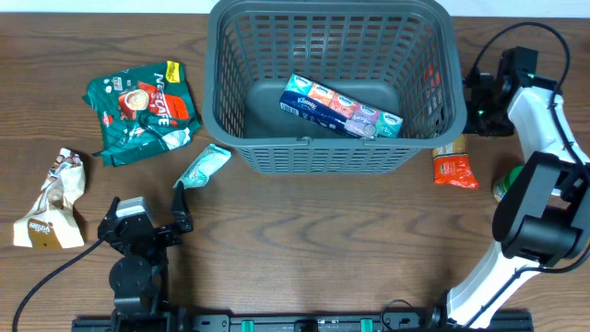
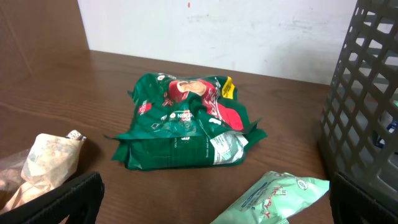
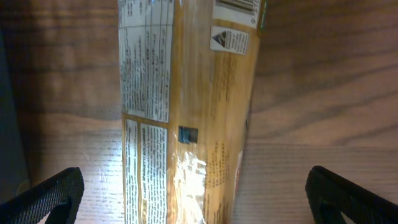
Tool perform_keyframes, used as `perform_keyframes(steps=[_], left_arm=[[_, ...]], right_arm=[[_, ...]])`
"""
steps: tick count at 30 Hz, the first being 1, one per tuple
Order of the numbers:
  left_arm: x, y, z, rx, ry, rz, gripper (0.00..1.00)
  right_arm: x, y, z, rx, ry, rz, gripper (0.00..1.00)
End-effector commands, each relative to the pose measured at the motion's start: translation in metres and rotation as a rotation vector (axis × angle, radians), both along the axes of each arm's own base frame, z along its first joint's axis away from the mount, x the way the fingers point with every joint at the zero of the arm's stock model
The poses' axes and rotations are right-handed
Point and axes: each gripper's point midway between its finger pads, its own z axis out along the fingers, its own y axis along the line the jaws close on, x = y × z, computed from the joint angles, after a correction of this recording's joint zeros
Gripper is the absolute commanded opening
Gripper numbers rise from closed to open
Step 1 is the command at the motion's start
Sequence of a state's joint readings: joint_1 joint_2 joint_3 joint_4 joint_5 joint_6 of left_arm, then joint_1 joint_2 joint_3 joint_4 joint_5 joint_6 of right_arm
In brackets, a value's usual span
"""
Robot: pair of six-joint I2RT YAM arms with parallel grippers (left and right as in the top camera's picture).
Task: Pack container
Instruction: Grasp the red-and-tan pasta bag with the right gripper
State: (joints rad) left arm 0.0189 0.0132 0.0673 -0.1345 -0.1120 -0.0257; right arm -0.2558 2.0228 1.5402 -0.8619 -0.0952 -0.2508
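Observation:
My right gripper moves down next, fingers spread past both long edges of the tan packet (image 3: pixel 186 106), and closes, as the packet lies below it on the tabletop.
The dark grey slotted container (image 1: pixel 240 55) stands at the back middle; its wall shows at the right of the left wrist view (image 2: pixel 364 93). A blue Kleenex pack (image 1: pixel 341 108) lies inside it. My left gripper (image 1: pixel 147 224) is open and empty near the front left, facing a green Nescafe packet (image 2: pixel 186 121) and a pale green packet (image 2: pixel 280 196). My right gripper (image 1: pixel 472 101) is open just right of the container, its fingers spread on either side of a tan packet (image 3: pixel 186 106) lying on the table below it, without touching it.
The Nescafe packet (image 1: pixel 143 109) lies left of the container and the pale green packet (image 1: pixel 203 166) at its front left corner. A crumpled beige packet (image 1: pixel 53 203) sits far left. A red-orange packet (image 1: pixel 454 171) and a green item (image 1: pixel 504 188) lie by the right arm.

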Motion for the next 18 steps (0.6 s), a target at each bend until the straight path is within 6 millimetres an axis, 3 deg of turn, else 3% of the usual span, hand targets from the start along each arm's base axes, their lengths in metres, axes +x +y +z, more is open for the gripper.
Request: perform_keyframes(steps=[1, 8, 18], left_arm=[[-0.001, 0.003, -0.016, 0.003, 0.048, 0.017, 0.99], [-0.001, 0.003, -0.016, 0.003, 0.048, 0.017, 0.99], [-0.001, 0.003, -0.016, 0.003, 0.048, 0.017, 0.99]], right_arm=[[0.005, 0.009, -0.004, -0.041, 0.002, 0.021, 0.99], [0.013, 0.012, -0.01, -0.065, -0.004, -0.058, 0.99], [0.004, 0.012, -0.061, -0.048, 0.105, -0.097, 0.99]])
